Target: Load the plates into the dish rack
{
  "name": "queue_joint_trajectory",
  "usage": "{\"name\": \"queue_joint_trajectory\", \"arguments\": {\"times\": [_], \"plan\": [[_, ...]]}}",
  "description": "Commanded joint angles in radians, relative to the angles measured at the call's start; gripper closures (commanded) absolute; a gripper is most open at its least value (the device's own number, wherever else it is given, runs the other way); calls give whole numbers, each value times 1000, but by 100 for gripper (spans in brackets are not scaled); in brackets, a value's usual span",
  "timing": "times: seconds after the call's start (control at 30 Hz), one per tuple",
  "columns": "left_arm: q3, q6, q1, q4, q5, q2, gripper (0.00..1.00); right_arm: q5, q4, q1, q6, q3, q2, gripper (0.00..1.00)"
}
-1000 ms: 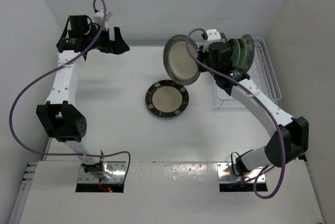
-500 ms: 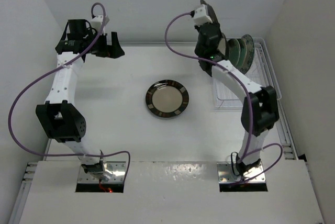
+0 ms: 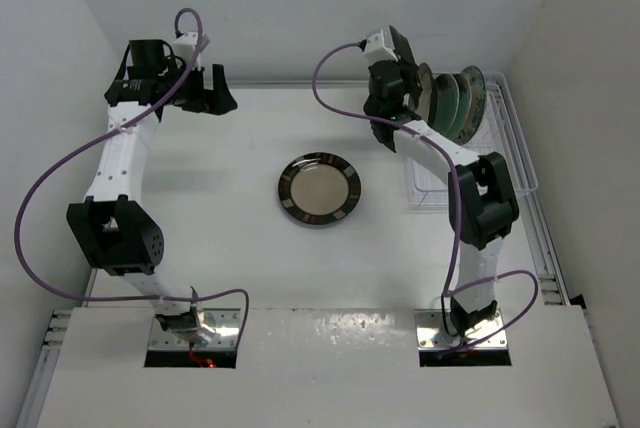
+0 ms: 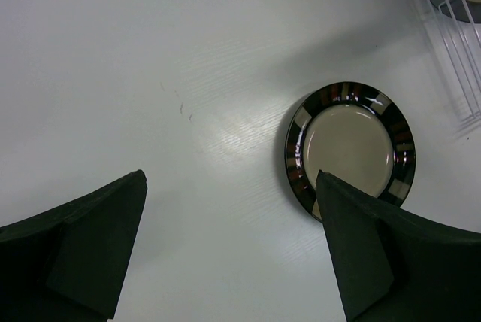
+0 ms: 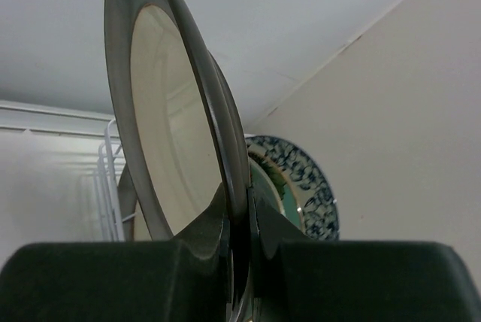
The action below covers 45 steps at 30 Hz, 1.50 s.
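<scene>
The cream plate needs to go into the rack's open end [image 5: 115, 186], so my right gripper needs to lower it first, then move toward the standing plates.
My right gripper [image 3: 404, 91] is shut on the rim of a cream plate with a dark grey rim [image 3: 422, 86], holding it upright on edge at the left end of the white wire dish rack [image 3: 520, 148]. In the right wrist view the fingers [image 5: 218, 213] pinch this plate [image 5: 169, 111]; a mint-green plate [image 5: 273, 185] and a blue-white plate [image 5: 319, 190] stand behind it. A cream plate with a brown patterned rim [image 3: 319, 189] lies flat mid-table and also shows in the left wrist view [image 4: 349, 149]. My left gripper [image 3: 207, 96] is open and empty at the far left.
The rack's wires [image 5: 105, 168] show left of the held plate, and its corner [image 4: 451, 44] shows in the left wrist view. Several plates [image 3: 462, 103] stand upright in the rack. White walls enclose the table at the back and right.
My right arm has swung the grey-rimmed plate from over the table to the rack's left end and turned it upright. The left arm has barely moved.
</scene>
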Motion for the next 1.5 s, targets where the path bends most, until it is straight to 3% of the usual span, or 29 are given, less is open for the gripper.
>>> {"name": "queue_joint_trajectory", "arguments": {"times": [0.0,0.37,0.83,1.0,1.07,1.17,1.27,1.47], "plan": [[-1,10,11,16,16,-39,0,43,92,-7,129,-22,-89,100],[-1,10,20,7,16,-29,0,78,0,-14,293,-98,-66,100],[-1,10,20,7,16,-29,0,69,-273,-34,514,-14,19,99],[-10,10,20,7,16,-29,0,43,-376,-63,648,-2,16,83],[-10,10,20,7,16,-29,0,37,-394,-73,654,0,14,81],[-10,10,20,7,25,-29,0,29,-394,-80,643,0,6,65],[-10,10,20,7,25,-29,0,21,-408,-80,640,6,3,56],[-10,10,20,7,25,-29,0,12,-403,-82,631,3,-30,48]]}}
